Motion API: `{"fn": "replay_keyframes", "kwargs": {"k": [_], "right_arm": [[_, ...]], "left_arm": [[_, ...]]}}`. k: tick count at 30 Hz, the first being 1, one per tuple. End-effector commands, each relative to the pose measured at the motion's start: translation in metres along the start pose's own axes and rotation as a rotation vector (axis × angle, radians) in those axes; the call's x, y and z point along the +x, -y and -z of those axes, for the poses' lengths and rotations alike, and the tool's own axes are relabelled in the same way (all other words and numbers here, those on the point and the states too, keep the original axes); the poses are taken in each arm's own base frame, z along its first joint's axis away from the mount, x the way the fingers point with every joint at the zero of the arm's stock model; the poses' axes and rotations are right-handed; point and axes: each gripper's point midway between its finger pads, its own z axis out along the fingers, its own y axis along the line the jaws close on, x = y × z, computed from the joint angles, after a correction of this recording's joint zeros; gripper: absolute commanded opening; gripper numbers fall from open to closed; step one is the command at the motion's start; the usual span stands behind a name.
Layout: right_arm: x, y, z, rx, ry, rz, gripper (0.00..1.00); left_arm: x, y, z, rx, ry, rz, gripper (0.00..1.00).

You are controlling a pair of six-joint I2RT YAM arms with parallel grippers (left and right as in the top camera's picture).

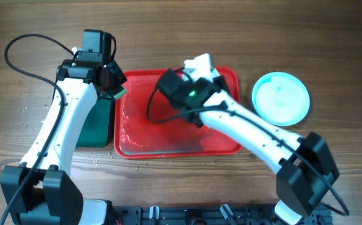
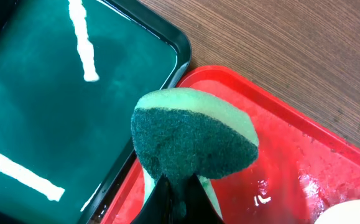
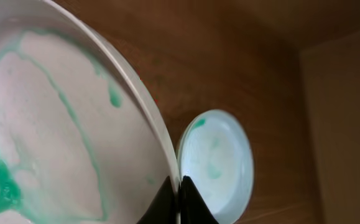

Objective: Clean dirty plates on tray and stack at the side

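Next, my right gripper rises, swings past the red tray's edge, turns the tilted plate flat and brings it down onto the table plate (image 3: 217, 165). That plate marks the stack.
My right gripper (image 3: 178, 198) is shut on the rim of a white plate (image 3: 49, 130) streaked with teal-green smears, holding it tilted on edge over the red tray (image 1: 137, 134). In the overhead view this plate (image 1: 201, 62) is mostly hidden by the right gripper (image 1: 206, 72). Another plate (image 1: 281, 98) with a pale bluish centre lies on the table right of the tray; it also shows in the right wrist view (image 3: 217, 165). My left gripper (image 2: 180, 202) is shut on a green sponge (image 2: 192, 134), dark pad facing out, above the tray's left rim (image 2: 304, 162). In the overhead view the left gripper (image 1: 112, 84) is at the tray's back left corner.
A dark green tray (image 1: 96, 125) lies against the red tray's left side and fills the left of the left wrist view (image 2: 55, 93). The red tray's floor is wet. A white plate edge (image 2: 354, 214) shows at the bottom right of the left wrist view.
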Motion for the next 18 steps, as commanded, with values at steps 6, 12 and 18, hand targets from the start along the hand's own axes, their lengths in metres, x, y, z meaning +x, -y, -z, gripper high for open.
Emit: {"fn": "replay_keyframes", "kwargs": {"k": [6, 12, 18], "right_arm": [[-0.046, 0.047, 0.076, 0.385, 0.382, 0.057, 0.04], [-0.046, 0.045, 0.081, 0.377, 0.391, 0.067, 0.04], [-0.046, 0.046, 0.081, 0.377, 0.391, 0.064, 0.04]], "left_arm": [[-0.001, 0.0, 0.001, 0.006, -0.001, -0.006, 0.04], [-0.001, 0.0, 0.001, 0.006, -0.001, -0.006, 0.04], [-0.001, 0.001, 0.001, 0.006, 0.0, -0.005, 0.04]]}}
